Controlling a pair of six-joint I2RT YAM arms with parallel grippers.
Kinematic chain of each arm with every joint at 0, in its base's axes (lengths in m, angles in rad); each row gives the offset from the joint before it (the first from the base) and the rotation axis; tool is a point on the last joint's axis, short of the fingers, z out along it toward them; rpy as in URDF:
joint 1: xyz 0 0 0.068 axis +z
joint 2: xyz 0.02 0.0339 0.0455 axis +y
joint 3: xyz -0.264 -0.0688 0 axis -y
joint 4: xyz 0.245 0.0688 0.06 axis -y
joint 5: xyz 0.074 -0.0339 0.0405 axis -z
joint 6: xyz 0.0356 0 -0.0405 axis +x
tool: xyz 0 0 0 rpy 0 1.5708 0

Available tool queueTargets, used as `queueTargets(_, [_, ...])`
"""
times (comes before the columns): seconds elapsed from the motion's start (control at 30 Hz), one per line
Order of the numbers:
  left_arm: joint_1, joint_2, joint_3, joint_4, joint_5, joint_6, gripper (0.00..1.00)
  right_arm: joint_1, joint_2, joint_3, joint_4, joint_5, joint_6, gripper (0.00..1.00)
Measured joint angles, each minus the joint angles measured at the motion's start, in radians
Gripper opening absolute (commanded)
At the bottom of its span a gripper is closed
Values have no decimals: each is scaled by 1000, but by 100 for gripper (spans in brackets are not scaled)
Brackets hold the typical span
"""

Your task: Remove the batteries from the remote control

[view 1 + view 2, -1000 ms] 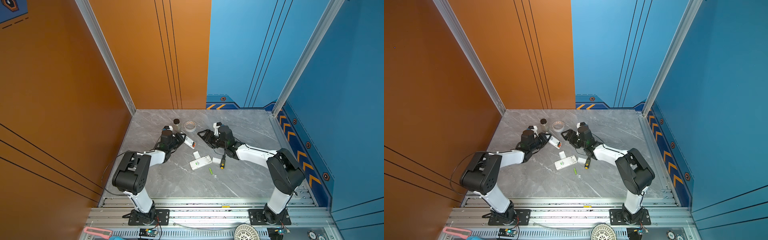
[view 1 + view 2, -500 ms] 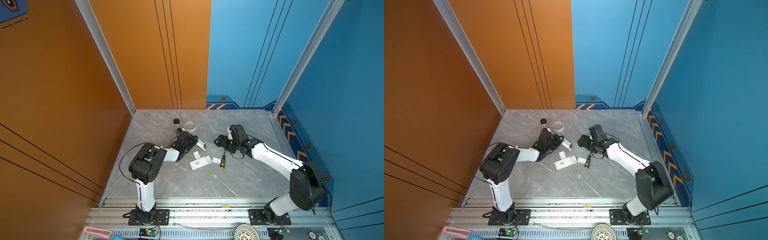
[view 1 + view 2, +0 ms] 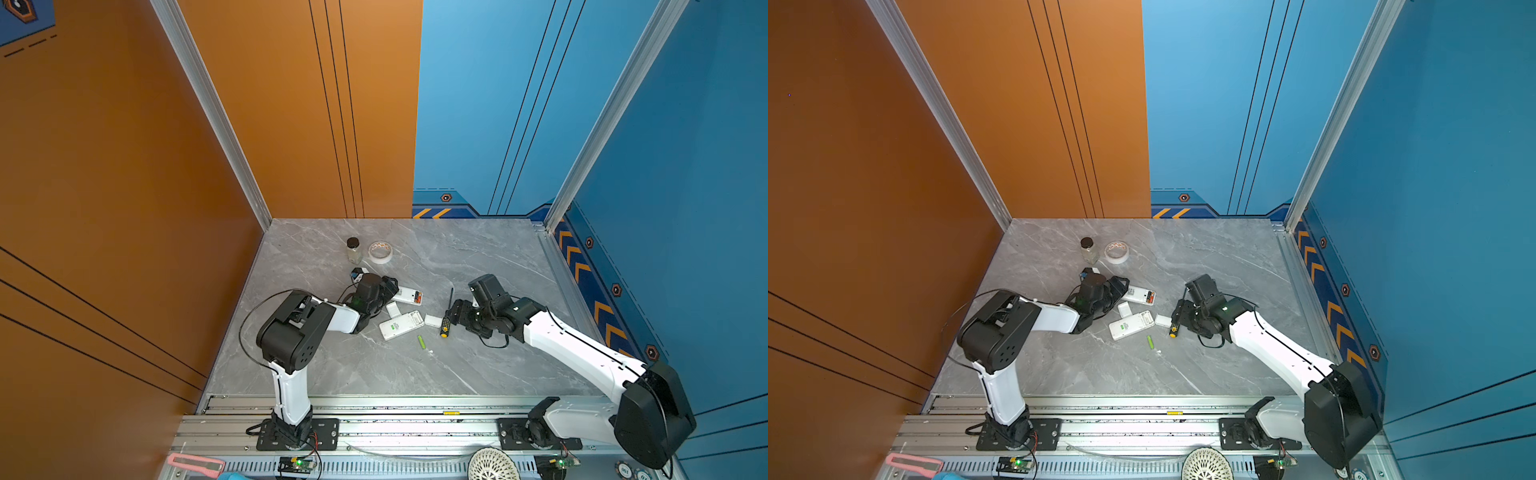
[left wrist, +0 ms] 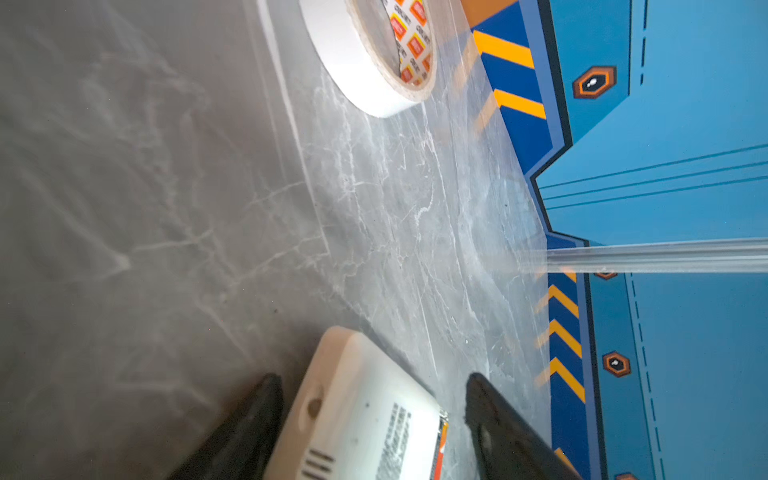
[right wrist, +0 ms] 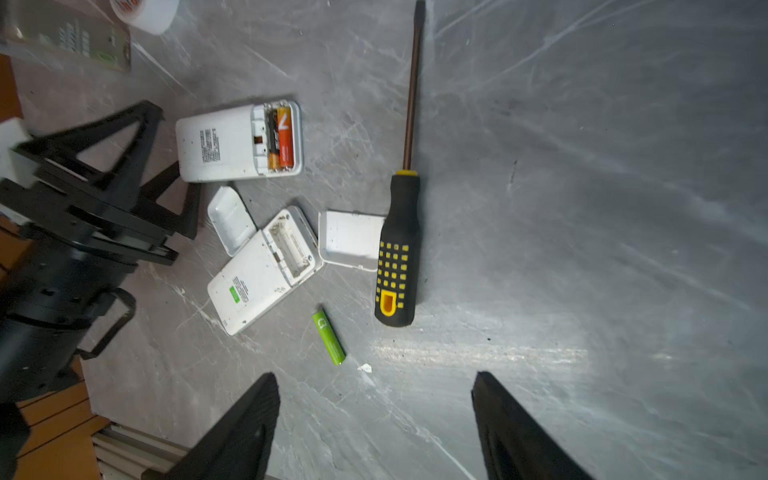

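I should next lower my right gripper onto the yellow-dotted part of the screwdriver handle (image 3: 445,325) (image 5: 394,268), which is below it, because its open fingers are already on either side of the screwdriver handle's line.
A white remote control (image 5: 220,143) lies back-up with its bay open, and the orange-red battery (image 5: 284,139) sits inside it. My left gripper (image 4: 374,386) is open and straddles that remote's (image 4: 353,415) closed end, with a gap at each finger. Both top views show the left gripper (image 3: 388,291) (image 3: 1121,289) at this remote (image 3: 409,296). A second white remote (image 5: 257,278) lies nearby with an empty bay. The green battery (image 5: 328,337) (image 3: 422,342) lies loose on the table. My right gripper (image 5: 376,386) (image 3: 455,313) hangs open and empty above the screwdriver handle.
A black-and-yellow screwdriver (image 5: 397,249) lies right of the remotes. Two white battery covers (image 5: 230,220) (image 5: 351,239) rest between them. A tape roll (image 3: 380,252) and a small dark-lidded jar (image 3: 353,249) stand farther back. Walls close in the table's left, back and right.
My left gripper set the remote down on the table and opened. The right gripper drew back to the right and toward the front, away from the remotes.
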Motion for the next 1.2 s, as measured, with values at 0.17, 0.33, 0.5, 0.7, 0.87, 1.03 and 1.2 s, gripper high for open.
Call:
queueTargets(0.17, [21, -150, -8, -184, 0, 50, 83, 46, 100, 1, 2, -6, -3, 61])
queueTargets(0.33, [24, -313, 87, -454, -5, 170, 84, 75, 208, 1, 33, -7, -4, 57])
queueTargets(0.5, [23, -443, 204, -682, -9, 305, 84, 79, 293, 10, 73, -1, -5, 53])
queueTargets(0.7, [40, -578, 221, -869, -12, 396, 84, 78, 365, 69, 69, 16, -17, 47])
queueTargets(0.87, [60, -638, 221, -949, -9, 425, 84, 67, 404, 114, 43, 41, -59, 42])
queueTargets(1.03, [63, -651, 221, -977, -3, 432, 84, 47, 421, 135, 14, 62, -90, 32])
queueTargets(1.2, [63, -652, 221, -991, 8, 431, 84, 41, 415, 137, -32, 90, -124, 19])
